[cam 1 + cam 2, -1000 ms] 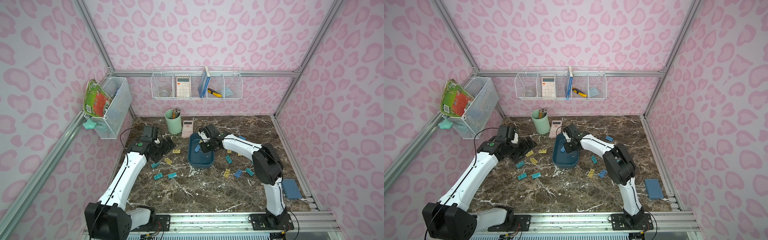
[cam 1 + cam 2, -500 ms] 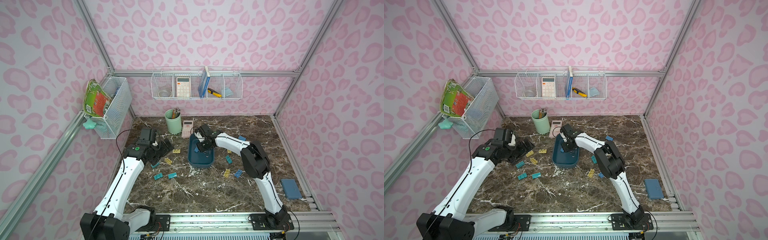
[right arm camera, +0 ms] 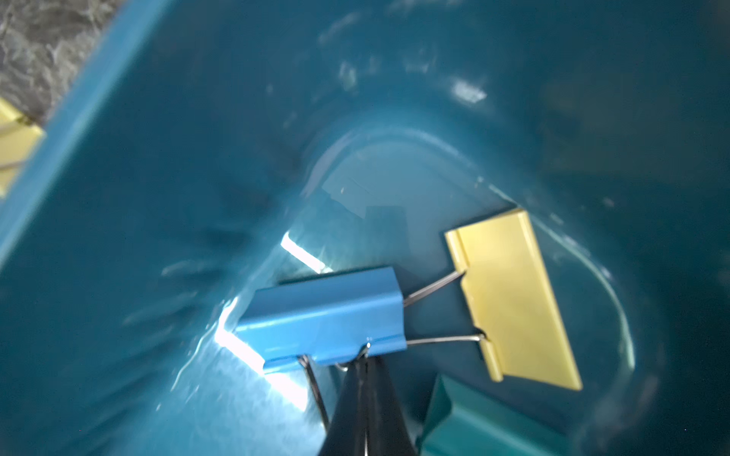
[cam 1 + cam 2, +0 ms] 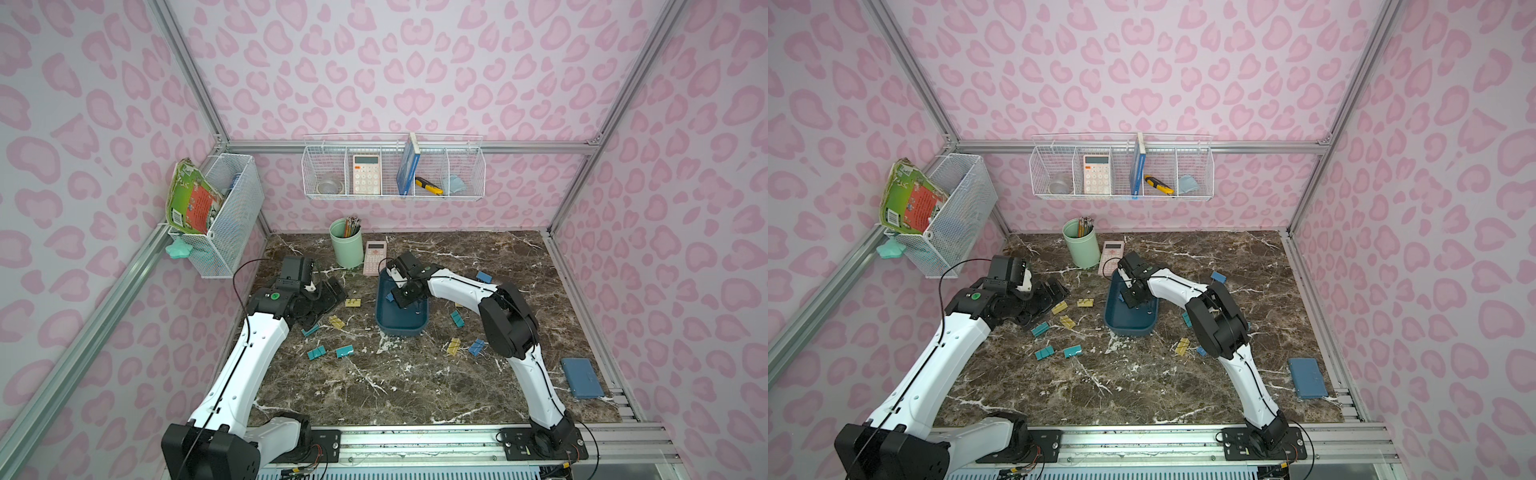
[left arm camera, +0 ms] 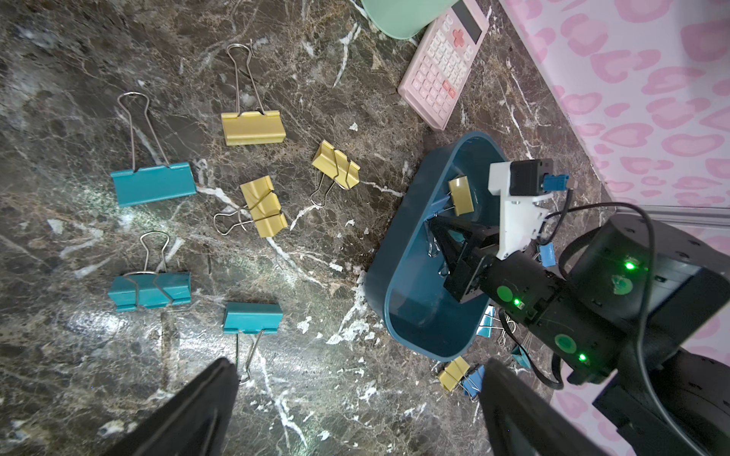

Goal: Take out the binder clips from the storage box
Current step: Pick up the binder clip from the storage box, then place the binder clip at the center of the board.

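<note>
The tabletop (image 4: 1240,281) beside the lone blue clip is bare, so the robot's right gripper will next rise over the box's rim and go down to release the handle there.
The dark teal storage box (image 4: 401,330) (image 4: 1128,330) stands mid-table. My right gripper (image 4: 401,300) (image 4: 1130,300) reaches down into it, shut on the wire handle of a blue binder clip (image 3: 324,316); the fingertips (image 3: 361,365) pinch together at the clip's edge. A pale yellow clip (image 3: 513,300) and a teal clip (image 3: 486,426) lie beside it in the box. My left gripper (image 5: 359,375) (image 4: 328,297) hangs open and empty over the table left of the box (image 5: 395,284). Several teal and yellow binder clips (image 5: 152,183) (image 4: 344,352) lie there.
More clips (image 4: 454,345) lie to the right of the box. A mint-green cup (image 4: 347,245) and a pink calculator (image 4: 375,257) stand behind it. A blue case (image 4: 582,378) lies at the front right. White wire baskets (image 4: 392,170) (image 4: 220,216) hang on the walls.
My right gripper has moved a little leftward inside the box and its jaws have closed on the blue clip's handle. The left arm has shifted only slightly and stays open.
</note>
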Controlling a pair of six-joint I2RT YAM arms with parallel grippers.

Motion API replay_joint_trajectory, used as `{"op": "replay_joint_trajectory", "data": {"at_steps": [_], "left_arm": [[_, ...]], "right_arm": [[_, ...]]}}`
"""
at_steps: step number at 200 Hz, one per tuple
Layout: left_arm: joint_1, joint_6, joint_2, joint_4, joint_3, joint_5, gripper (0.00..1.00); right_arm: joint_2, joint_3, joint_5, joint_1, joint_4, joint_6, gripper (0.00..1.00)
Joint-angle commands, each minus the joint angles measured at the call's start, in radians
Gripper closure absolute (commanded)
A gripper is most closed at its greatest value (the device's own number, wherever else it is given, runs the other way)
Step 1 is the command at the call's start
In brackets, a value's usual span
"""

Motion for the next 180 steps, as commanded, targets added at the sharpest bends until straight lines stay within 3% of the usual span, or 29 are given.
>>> {"op": "replay_joint_trajectory", "data": {"at_steps": [1, 46, 98, 126, 180], "left_arm": [[0.0, 0.013, 0.01, 0.01, 0.01, 0.016, 0.01], [-0.006, 0.021, 0.052, 0.042, 0.018, 0.057, 0.01], [-0.062, 0.038, 0.123, 0.078, 0.045, 0.077, 0.01], [-0.091, 0.038, 0.163, 0.079, 0.075, 0.093, 0.01], [-0.118, 0.01, 0.14, 0.074, 0.061, 0.082, 0.01]], "right_arm": [[-0.067, -0.009, 0.002, 0.003, -0.038, 0.041, 1.0], [-0.266, -0.126, 0.04, -0.004, -0.021, 0.122, 1.0], [-0.526, -0.419, 0.127, -0.083, 0.009, 0.271, 1.0], [-0.603, -0.547, 0.21, -0.184, -0.022, 0.326, 1.0], [-0.646, -0.692, 0.228, -0.466, 0.065, 0.328, 1.0]]}}
